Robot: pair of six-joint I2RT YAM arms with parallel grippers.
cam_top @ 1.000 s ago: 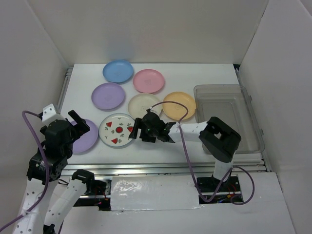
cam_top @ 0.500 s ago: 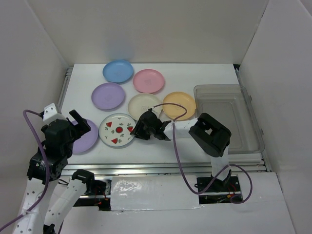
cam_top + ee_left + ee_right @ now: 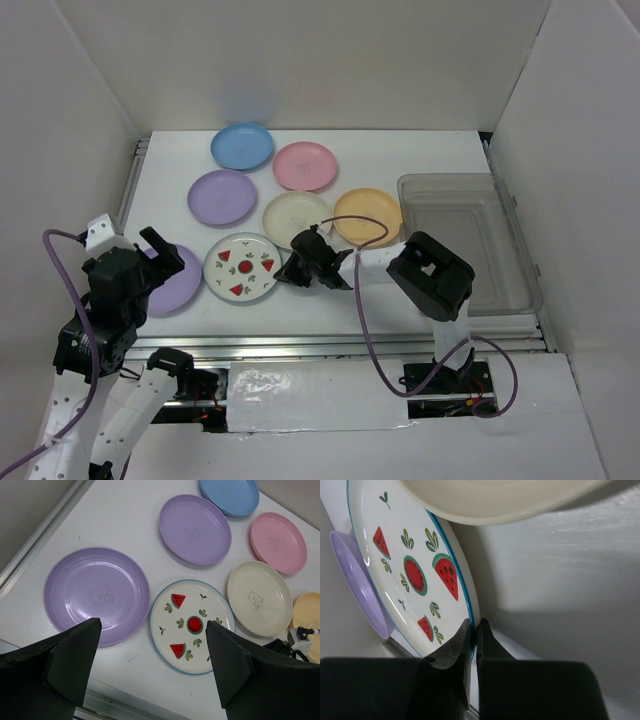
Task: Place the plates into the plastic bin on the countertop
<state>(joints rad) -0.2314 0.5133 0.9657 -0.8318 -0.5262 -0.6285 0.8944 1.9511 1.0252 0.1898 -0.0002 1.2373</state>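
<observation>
The bottom of the clear bin is empty. My right gripper will lift the watermelon plate, move toward the right in the top view over the bin and go down inside.
Seven plates lie on the white countertop [image 3: 400,150]: blue [image 3: 242,146], pink [image 3: 305,166], purple [image 3: 222,196], cream [image 3: 293,212], orange [image 3: 368,212], a second purple [image 3: 180,282] and a white watermelon-print plate [image 3: 236,266]. My right gripper [image 3: 287,270] is shut on the right rim of the watermelon plate [image 3: 410,570], one finger over the rim and one under it [image 3: 475,630]. My left gripper [image 3: 152,660] hangs open above the near-left plates, holding nothing. The clear plastic bin [image 3: 515,290] stands at the right with no plate in it.
White walls close in the countertop on three sides. A metal rail [image 3: 300,345] runs along the near edge and another [image 3: 130,185] along the left. A purple cable loops from the right arm over the orange plate.
My right gripper moved slightly left to the watermelon plate's rim and shut on it. The left arm barely moved and stayed open.
</observation>
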